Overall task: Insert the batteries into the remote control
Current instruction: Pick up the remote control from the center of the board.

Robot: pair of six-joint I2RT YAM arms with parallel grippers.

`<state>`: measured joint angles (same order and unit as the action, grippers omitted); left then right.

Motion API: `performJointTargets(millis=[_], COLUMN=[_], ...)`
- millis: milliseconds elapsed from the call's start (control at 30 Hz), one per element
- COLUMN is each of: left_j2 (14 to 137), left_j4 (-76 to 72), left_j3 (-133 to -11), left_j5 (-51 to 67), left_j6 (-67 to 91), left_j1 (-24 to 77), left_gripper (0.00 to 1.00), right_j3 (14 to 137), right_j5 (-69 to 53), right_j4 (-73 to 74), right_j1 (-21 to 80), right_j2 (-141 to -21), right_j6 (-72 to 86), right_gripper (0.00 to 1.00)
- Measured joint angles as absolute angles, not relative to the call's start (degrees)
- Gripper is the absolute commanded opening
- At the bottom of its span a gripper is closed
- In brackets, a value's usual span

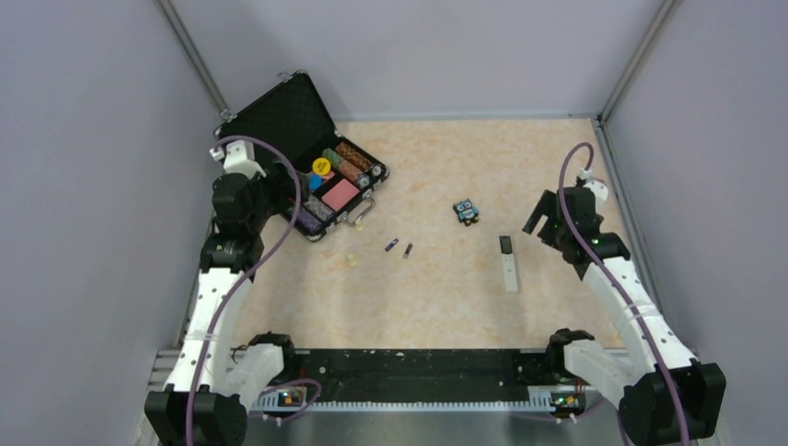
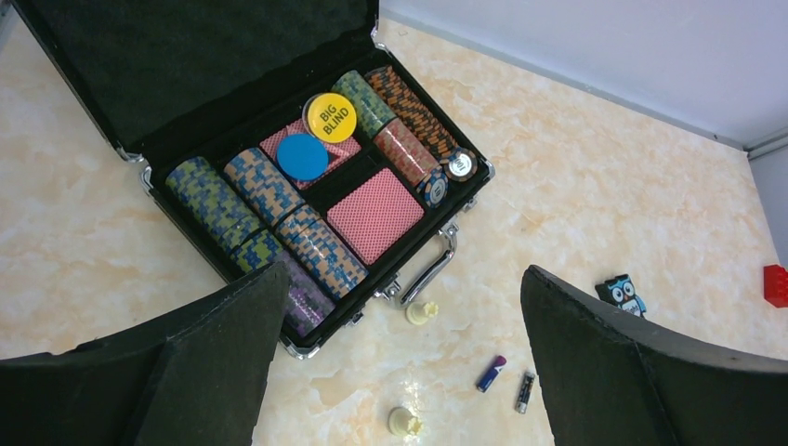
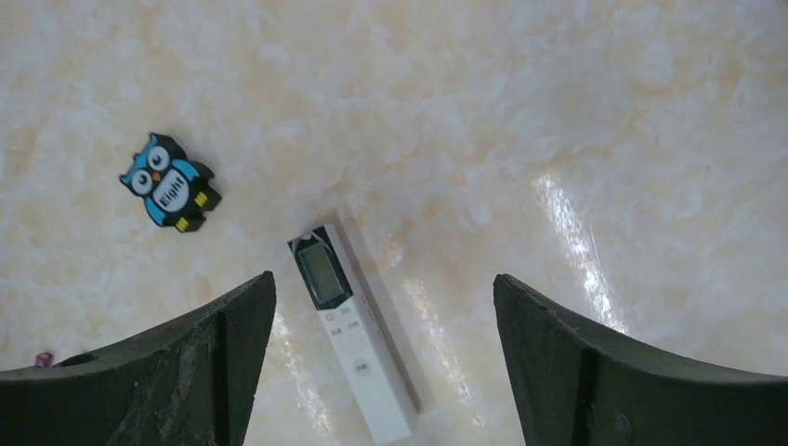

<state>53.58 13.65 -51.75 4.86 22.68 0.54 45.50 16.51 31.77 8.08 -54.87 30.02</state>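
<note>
The remote's long sides are clear, so I should move my right gripper down, back and to the left in the top view, around the remote's white button part.
Two small dark batteries lie side by side mid-table, one purplish-blue, the other black. The white remote control lies flat to their right, dark screen end facing away from the arms, button side up. My left gripper hangs open over the table beside the case, well left of the batteries. On the right, my right gripper is open above the remote, which shows between its fingers without touching them.
An open black case of poker chips and cards stands at the back left. A blue owl gadget lies behind the remote. Two cream pegs lie near the case. A red block shows far right.
</note>
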Motion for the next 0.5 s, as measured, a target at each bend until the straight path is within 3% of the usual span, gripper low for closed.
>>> performJointTargets(millis=[500], left_j2=[48.51], left_j4=[5.93], left_j3=[-41.04], left_j5=[8.23], left_j6=[30.81], left_j1=[0.54], left_gripper=[0.93], right_j3=[37.87], right_j5=[1.78], right_j4=[33.65], right_j1=[11.53], right_j2=[-65.76], right_j6=[28.82], right_gripper=[0.80])
